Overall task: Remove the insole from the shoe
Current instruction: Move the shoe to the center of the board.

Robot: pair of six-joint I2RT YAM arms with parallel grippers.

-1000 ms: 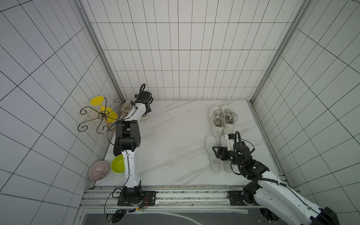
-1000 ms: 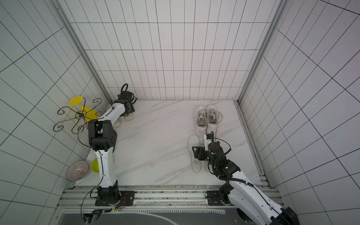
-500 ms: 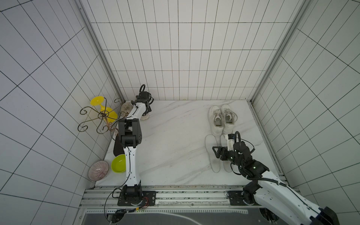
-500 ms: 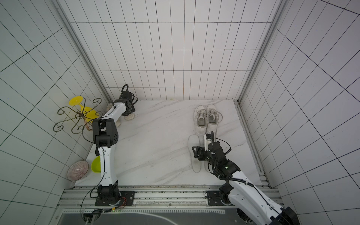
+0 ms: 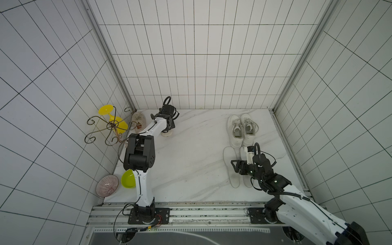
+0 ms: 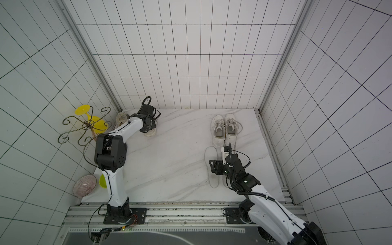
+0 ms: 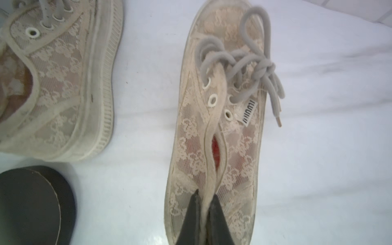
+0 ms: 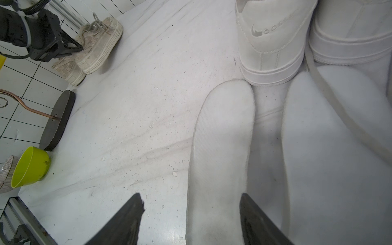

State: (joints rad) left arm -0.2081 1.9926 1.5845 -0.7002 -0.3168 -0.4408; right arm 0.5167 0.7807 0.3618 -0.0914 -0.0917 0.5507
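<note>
I will next use my left gripper to bring the shoe back to the bare marble beside the loose insoles. I will free the shoe's heel collar there, because that marble is clear of things.
A beige lace shoe (image 7: 220,118) lies on the marble table at the back left and is also seen in both top views (image 5: 167,133) (image 6: 150,133). My left gripper (image 7: 205,194) is shut on the two sides of its heel collar, pinched together. Through the narrow slit of the opening only a red patch (image 7: 216,146) of its insole shows. My right gripper (image 8: 191,197) stands open low over a loose white insole (image 8: 222,137) on the table at the right (image 5: 230,161), holding nothing.
A second lace shoe (image 7: 59,84) stands beside the held one. Two white sneakers (image 5: 241,130) stand behind the two loose white insoles (image 8: 328,159). A wire stand (image 5: 108,127) with a yellow glass, its black base (image 8: 57,121), a green bowl (image 5: 128,179) and a striped bowl (image 5: 107,186) line the left edge.
My left gripper has shut on the lace shoe's heel collar, and the left arm's elbow has shifted a little. The right arm has not moved.
</note>
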